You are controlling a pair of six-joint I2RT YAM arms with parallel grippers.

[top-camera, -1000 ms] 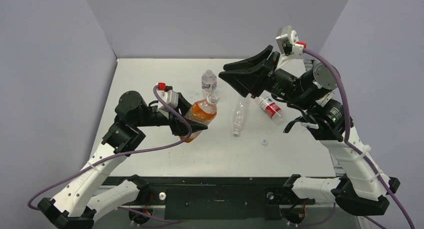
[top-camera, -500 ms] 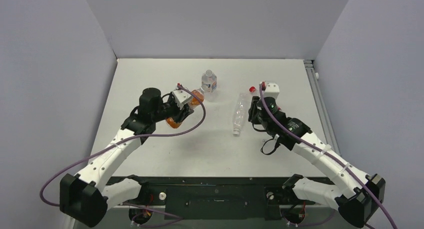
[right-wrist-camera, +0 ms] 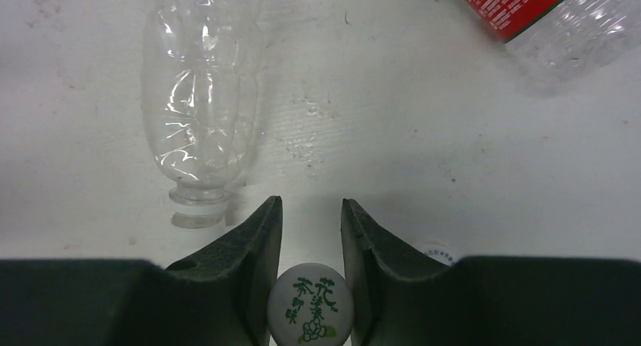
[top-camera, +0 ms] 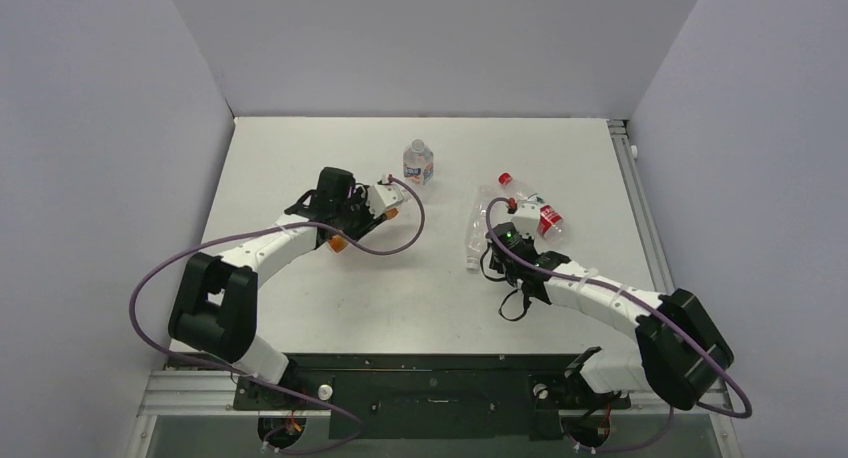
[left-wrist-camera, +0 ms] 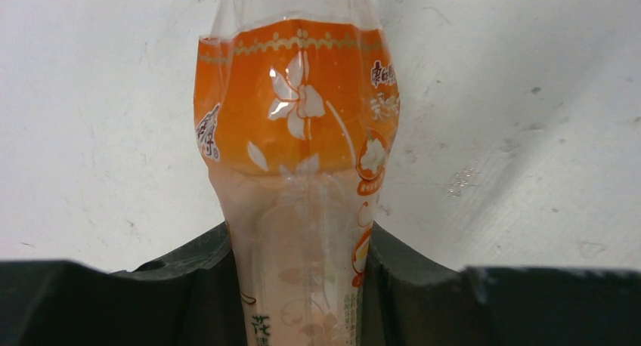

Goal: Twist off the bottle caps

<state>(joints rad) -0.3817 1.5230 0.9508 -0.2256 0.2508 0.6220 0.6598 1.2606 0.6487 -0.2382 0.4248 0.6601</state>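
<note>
I should lower my left gripper next, since the bare tabletop spot beneath the orange-labelled bottle (top-camera: 338,243) is clear. I should open the gripper to release the bottle when it rests there.
My left gripper (left-wrist-camera: 298,244) is shut on the narrow part of an orange-labelled bottle (left-wrist-camera: 295,119), low over the table; in the top view the gripper (top-camera: 352,223) covers most of that bottle (top-camera: 338,243). My right gripper (right-wrist-camera: 310,204) holds a white cap with green print (right-wrist-camera: 310,308) between its jaws, just above the table (right-wrist-camera: 423,134). The right gripper shows in the top view (top-camera: 500,261) beside the neck of a clear lying bottle (top-camera: 478,228), whose neck is open (right-wrist-camera: 196,202). Another whitish cap (right-wrist-camera: 437,250) lies by the right finger. A red cap (top-camera: 505,178) sits on the red-labelled bottle (top-camera: 540,216).
A small upright bottle (top-camera: 418,165) with a white cap (top-camera: 418,145) stands at the back middle. The red-labelled bottle (right-wrist-camera: 544,13) lies just beyond my right gripper. Grey walls close the table on three sides.
Both arms have come down from a raised pose. The left lowered the orange bottle towards the table. The right dropped to the table beside the clear bottle's neck.
</note>
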